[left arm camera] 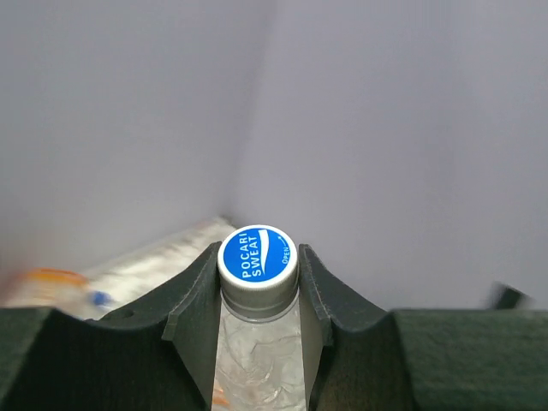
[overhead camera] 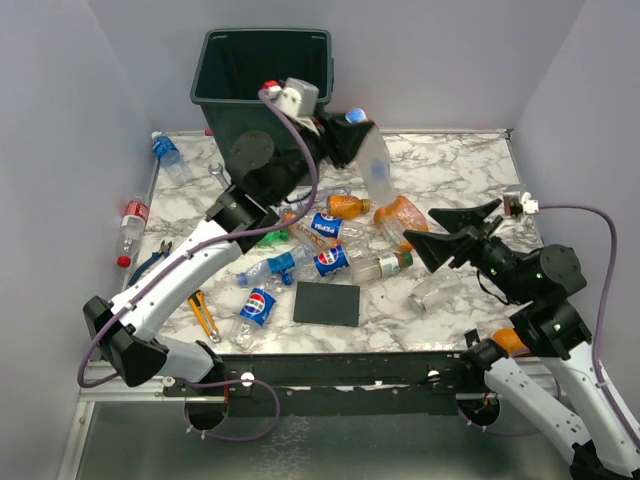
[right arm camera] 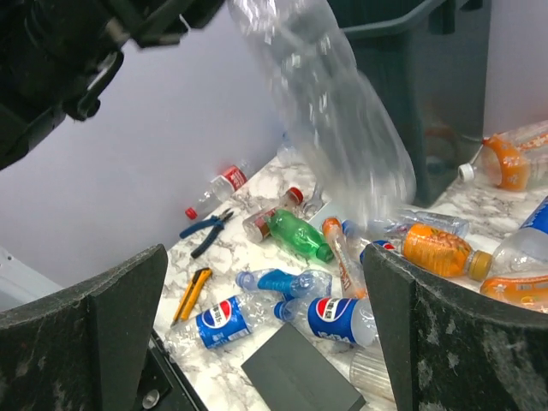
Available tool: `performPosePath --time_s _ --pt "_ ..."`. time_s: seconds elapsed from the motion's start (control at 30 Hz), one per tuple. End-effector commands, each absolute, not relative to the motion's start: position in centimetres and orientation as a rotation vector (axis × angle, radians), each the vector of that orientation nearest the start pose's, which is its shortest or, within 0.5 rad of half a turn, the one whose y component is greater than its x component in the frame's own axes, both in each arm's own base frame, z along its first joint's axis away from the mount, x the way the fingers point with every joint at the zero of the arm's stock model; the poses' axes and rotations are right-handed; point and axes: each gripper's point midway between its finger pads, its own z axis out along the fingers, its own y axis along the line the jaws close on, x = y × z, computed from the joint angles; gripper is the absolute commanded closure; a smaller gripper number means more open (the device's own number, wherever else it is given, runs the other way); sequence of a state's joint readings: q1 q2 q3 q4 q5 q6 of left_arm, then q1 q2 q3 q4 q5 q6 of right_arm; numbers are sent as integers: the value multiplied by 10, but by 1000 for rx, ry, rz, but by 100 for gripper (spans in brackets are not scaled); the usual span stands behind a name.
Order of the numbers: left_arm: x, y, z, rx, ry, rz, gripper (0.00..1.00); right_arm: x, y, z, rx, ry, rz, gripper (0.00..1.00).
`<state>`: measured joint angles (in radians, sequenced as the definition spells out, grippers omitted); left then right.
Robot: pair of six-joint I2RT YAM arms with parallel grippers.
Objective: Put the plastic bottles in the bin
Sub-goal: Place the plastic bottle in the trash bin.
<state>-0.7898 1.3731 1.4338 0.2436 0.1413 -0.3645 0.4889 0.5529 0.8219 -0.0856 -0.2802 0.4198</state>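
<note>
I will swing my left gripper outward and to the left in the top view next, to where the bin's opening (overhead camera: 264,62) lies, because the bottle is still hanging beside it.
My left gripper (overhead camera: 345,135) is shut on the neck of a clear bottle (overhead camera: 375,165) with a blue Pocari Sweat cap (left arm camera: 257,254). It holds the bottle in the air just right of the dark green bin (overhead camera: 262,75), the body hanging down; the bottle also shows in the right wrist view (right arm camera: 330,103). Several plastic bottles lie on the marble table: Pepsi ones (overhead camera: 330,260) (right arm camera: 347,315), orange ones (overhead camera: 350,206) (right arm camera: 437,250), a green one (right arm camera: 300,235). My right gripper (overhead camera: 450,232) is open and empty above the table's right side.
A flat black plate (overhead camera: 327,303) lies near the front edge. Blue pliers (overhead camera: 150,262), a yellow cutter (overhead camera: 203,315) and a wrench (overhead camera: 217,172) lie on the left. Two bottles (overhead camera: 130,228) (overhead camera: 168,152) lie by the left wall. A clear bottle (overhead camera: 435,290) lies under my right gripper.
</note>
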Motion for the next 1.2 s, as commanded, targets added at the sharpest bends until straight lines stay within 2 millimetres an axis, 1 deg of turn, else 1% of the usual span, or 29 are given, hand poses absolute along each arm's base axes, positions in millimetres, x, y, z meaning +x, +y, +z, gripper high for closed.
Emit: performPosePath --time_s 0.0,0.03,0.07,0.13,0.17,0.27,0.3,0.37,0.43,0.5,0.57,0.63,0.77,0.87,0.9,0.93,1.0,1.07,1.13,1.17 --pt "361 -227 533 114 1210 -443 100 191 158 389 -203 1434 891 0" --pt "373 -199 541 50 1188 -331 100 191 154 389 -189 1427 877 0" --pt "382 -175 549 1 1162 -246 100 193 150 388 -166 1427 859 0" --pt "400 -132 563 -100 1114 -106 100 197 144 381 -118 1437 836 0" --pt "410 -115 568 -142 1099 -59 100 199 142 377 -95 1441 832 0" --pt "431 -74 582 -235 1018 24 100 202 143 364 -63 1463 854 0" --pt "436 -65 586 -256 989 37 100 202 146 358 -60 1472 869 0" --pt "450 -51 586 -286 955 76 100 202 151 347 -50 1495 902 0" --pt "461 -42 582 -291 917 113 100 203 155 336 -42 1520 933 1" --pt "471 -39 576 -275 887 148 100 204 158 328 -42 1535 947 1" --pt "485 -39 564 -241 897 201 100 206 158 321 -29 1552 943 1" --pt "499 -38 547 -235 926 231 100 208 155 317 -12 1562 927 1" --pt "525 -36 505 -242 1024 263 100 213 150 316 2 1573 878 1" --pt "538 -37 477 -243 1100 281 99 217 148 314 8 1591 845 1" --pt "540 -37 472 -243 1114 283 93 218 147 313 9 1598 837 1" --pt "542 -38 467 -239 1126 282 85 219 147 312 10 1604 830 0" --pt "543 -40 464 -233 1136 271 71 221 146 312 16 1607 818 0" --pt "542 -41 464 -226 1140 263 53 222 144 312 19 1610 807 0" --pt "541 -43 467 -221 1140 252 33 222 142 314 23 1605 796 0" --pt "541 -44 469 -221 1140 245 26 222 142 314 18 1606 792 0"
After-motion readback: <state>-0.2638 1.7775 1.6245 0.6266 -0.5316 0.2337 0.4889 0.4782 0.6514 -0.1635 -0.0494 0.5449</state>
